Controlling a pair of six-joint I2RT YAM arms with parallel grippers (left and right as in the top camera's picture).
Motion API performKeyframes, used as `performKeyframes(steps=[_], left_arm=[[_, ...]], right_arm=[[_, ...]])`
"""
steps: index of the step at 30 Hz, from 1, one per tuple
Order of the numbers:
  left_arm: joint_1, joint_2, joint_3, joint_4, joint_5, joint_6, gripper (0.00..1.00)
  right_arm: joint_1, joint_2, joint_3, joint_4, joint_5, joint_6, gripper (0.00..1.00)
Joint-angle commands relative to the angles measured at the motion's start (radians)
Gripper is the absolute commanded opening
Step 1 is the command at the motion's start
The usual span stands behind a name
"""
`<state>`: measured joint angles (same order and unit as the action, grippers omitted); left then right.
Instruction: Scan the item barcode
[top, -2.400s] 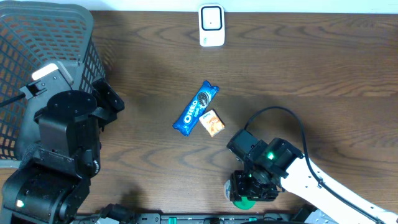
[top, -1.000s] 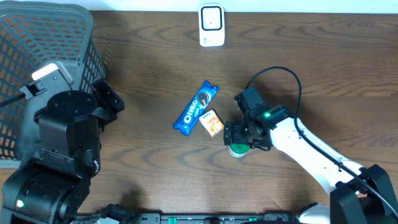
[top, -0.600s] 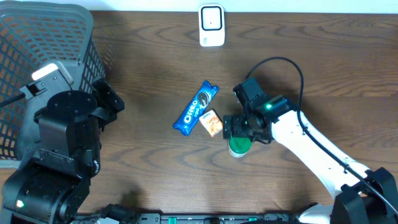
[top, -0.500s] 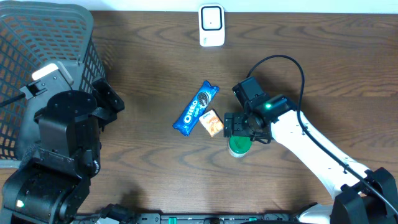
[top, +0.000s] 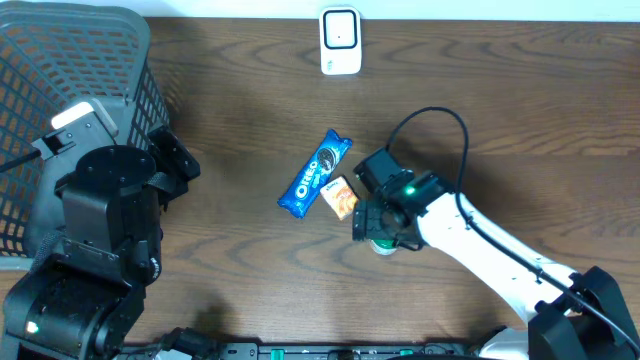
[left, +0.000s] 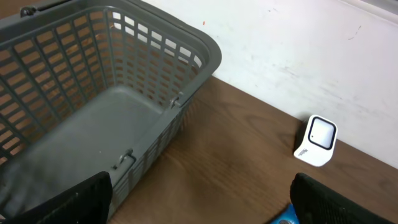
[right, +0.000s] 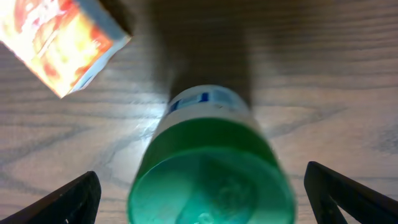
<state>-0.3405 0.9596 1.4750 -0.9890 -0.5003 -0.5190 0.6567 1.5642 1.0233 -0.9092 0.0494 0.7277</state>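
My right gripper lowers past the green cap next and closes around the labelled body below, since the bottle (top: 381, 245) stands upright between my open fingers.
A bottle with a green cap (right: 211, 171) and a white label stands upright on the table, seen from straight above in the right wrist view. My right gripper (right: 205, 202) is open, with one dark finger (right: 68, 199) on each side of the cap, and I see no contact. From overhead, the right gripper (top: 380, 230) hides most of the bottle (top: 381, 245). A small orange box (top: 342, 197) and a blue Oreo pack (top: 315, 175) lie just to its left. The white scanner (top: 340, 42) stands at the far edge. My left gripper (left: 199, 208) is open and holds nothing.
A grey mesh basket (top: 70, 90) fills the far left corner, and the left arm (top: 100, 230) stands in front of it. The left wrist view shows the basket (left: 93, 93), the scanner (left: 316, 141) and a white wall behind. The orange box (right: 62, 37) lies close to the bottle.
The right arm has swung from the table's front edge to the middle, then shifted slightly left over the bottle. Its jaws opened wider. The left arm has not moved.
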Motion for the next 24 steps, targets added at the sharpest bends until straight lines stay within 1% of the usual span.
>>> performKeyframes(steps=[1,4,8,13,17,20,24], left_arm=[[0.005,0.000,0.003,-0.002,-0.013,0.014,0.91],[0.005,0.000,0.003,-0.002,-0.013,0.014,0.91],[0.005,0.000,0.003,-0.002,-0.013,0.014,0.92],[0.005,0.000,0.003,-0.002,-0.013,0.014,0.91],[0.005,0.000,0.003,-0.002,-0.013,0.014,0.91],[0.005,0.000,0.003,-0.002,-0.013,0.014,0.92],[0.005,0.000,0.003,-0.002,-0.013,0.014,0.91]], right_arm=[[0.025,0.005,-0.015,0.003,0.068,0.040,0.99],[0.025,0.005,-0.063,0.040,0.073,0.046,0.99],[0.025,0.005,-0.151,0.130,0.073,0.037,0.99],[0.024,0.005,-0.184,0.206,0.073,-0.008,0.99],[0.023,0.007,-0.206,0.264,0.075,-0.023,0.87],[0.023,0.027,-0.227,0.305,0.062,-0.029,0.83],[0.023,0.067,-0.228,0.308,0.026,-0.030,0.79]])
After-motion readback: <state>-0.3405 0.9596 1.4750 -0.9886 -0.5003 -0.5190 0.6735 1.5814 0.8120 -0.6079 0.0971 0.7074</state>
